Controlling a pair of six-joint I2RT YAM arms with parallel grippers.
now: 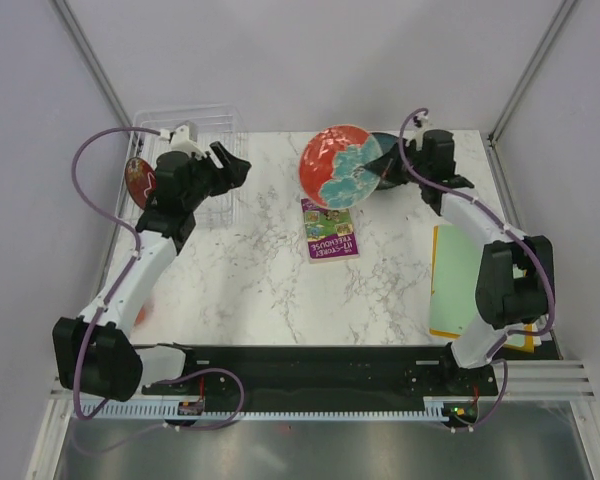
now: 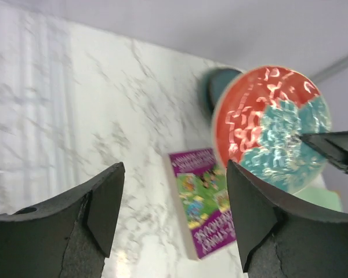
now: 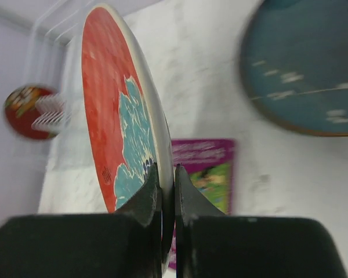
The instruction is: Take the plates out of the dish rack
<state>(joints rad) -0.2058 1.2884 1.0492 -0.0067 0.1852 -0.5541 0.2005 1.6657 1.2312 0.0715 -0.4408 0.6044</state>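
My right gripper goes to the right in the top view next, then lowers, to get over the dark teal plate [image 1: 388,145], which lies flat.
My right gripper [image 1: 390,166] is shut on the rim of a red plate with a teal floral centre [image 1: 340,165] and holds it tilted, face up, above the table's far middle. In the right wrist view the jaws [image 3: 165,188] pinch that plate [image 3: 116,116]. A dark teal plate [image 1: 382,146] lies flat just behind it and also shows in the right wrist view [image 3: 307,69]. Another red floral plate [image 1: 139,181] stands in the clear dish rack [image 1: 195,120] at the far left. My left gripper [image 1: 236,163] is open and empty beside the rack, and its own view [image 2: 174,208] shows the held plate and a purple book on the table.
A purple book [image 1: 330,232] lies on the marble table under the held plate and also shows in the left wrist view [image 2: 206,202]. A green folder [image 1: 460,285] lies at the right edge. Grey walls close the back and sides.
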